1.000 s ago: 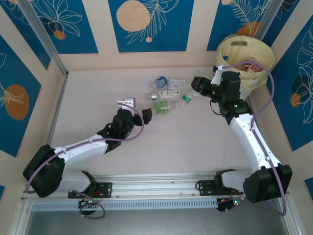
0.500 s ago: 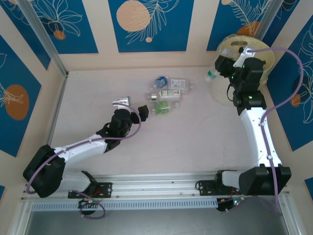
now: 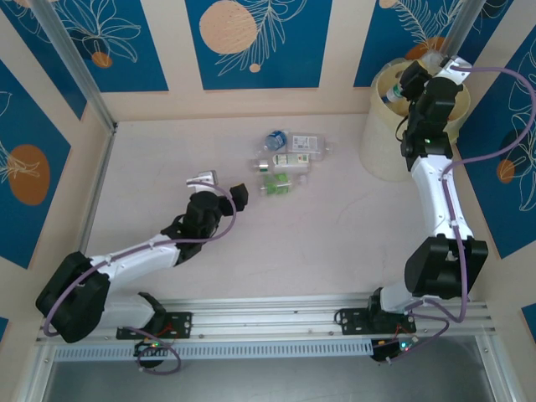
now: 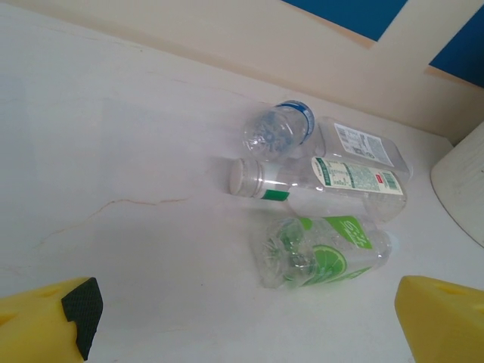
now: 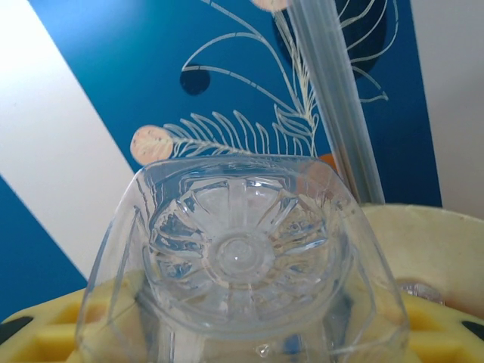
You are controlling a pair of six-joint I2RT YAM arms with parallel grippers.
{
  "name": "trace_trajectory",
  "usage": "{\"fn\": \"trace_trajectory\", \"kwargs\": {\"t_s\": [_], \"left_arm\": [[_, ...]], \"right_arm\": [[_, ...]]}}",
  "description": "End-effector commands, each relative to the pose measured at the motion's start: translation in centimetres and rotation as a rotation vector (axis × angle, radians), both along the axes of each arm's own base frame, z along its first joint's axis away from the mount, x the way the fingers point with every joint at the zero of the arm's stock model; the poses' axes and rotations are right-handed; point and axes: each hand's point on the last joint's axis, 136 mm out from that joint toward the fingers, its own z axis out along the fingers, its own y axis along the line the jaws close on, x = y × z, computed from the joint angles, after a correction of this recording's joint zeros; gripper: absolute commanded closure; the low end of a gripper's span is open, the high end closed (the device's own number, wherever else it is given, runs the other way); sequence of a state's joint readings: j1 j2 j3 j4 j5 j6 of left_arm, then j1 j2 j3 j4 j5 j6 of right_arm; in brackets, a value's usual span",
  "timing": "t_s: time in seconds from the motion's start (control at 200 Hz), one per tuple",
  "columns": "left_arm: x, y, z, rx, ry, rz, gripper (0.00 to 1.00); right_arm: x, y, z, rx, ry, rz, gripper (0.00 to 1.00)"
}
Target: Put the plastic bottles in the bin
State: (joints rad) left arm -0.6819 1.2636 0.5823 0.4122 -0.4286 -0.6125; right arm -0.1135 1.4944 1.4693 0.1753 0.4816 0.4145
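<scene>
Next, my right gripper lowers and tips downward over the bin's opening [image 3: 394,82] [image 5: 435,253] to release the clear bottle, since it still points toward the patterned wall.
Several plastic bottles lie together mid-table: a blue-labelled one [image 3: 275,139] [image 4: 281,130], a white-labelled one [image 3: 304,142] [image 4: 364,144], a white-capped one [image 3: 283,161] [image 4: 318,180] and a green lime-labelled one [image 3: 277,183] [image 4: 327,251]. My left gripper [image 3: 220,186] [image 4: 242,333] stands open, just left of the green bottle and not touching it. My right gripper [image 3: 413,80] [image 5: 242,344] is shut on a clear bottle [image 3: 388,95] [image 5: 242,257], held over the near-left part of the cream-yellow bin [image 3: 381,146] [image 5: 435,249]. In the right wrist view I see that bottle's ribbed base end-on.
The bin stands in the far right corner against the patterned walls; its side [image 4: 463,181] also shows in the left wrist view, right of the bottles. A metal post [image 3: 71,63] runs along the far left. Bare table lies in front of the bottles.
My right arm has swung the clear bottle from beside the cluster up and over the bin. My left gripper has drawn back slightly to the left, still open.
</scene>
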Motion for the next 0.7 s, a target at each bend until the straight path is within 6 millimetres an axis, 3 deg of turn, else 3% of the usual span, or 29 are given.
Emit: {"fn": "trace_trajectory", "kwargs": {"t_s": [0.0, 0.205, 0.51, 0.625, 0.695], "left_arm": [[0.1, 1.4, 0.4, -0.027, -0.020, 0.053, 0.00], [0.2, 1.5, -0.2, -0.037, 0.003, 0.057, 0.00], [0.4, 1.2, -0.7, -0.047, 0.026, 0.042, 0.00], [0.3, 1.5, -1.1, -0.052, 0.035, 0.052, 0.00], [0.3, 1.5, -1.2, -0.053, 0.039, 0.055, 0.00]], "right_arm": [[-0.6, -1.9, 1.9, 0.022, -0.113, -0.099, 0.64], [0.4, -1.0, -0.7, -0.065, 0.018, -0.096, 0.61], [0.5, -2.6, -10.3, 0.124, 0.288, -0.023, 0.55], [0.8, -2.1, -12.4, 0.182, 0.412, 0.051, 0.43], [0.5, -2.2, -13.5, 0.191, 0.493, 0.055, 0.28]]}}
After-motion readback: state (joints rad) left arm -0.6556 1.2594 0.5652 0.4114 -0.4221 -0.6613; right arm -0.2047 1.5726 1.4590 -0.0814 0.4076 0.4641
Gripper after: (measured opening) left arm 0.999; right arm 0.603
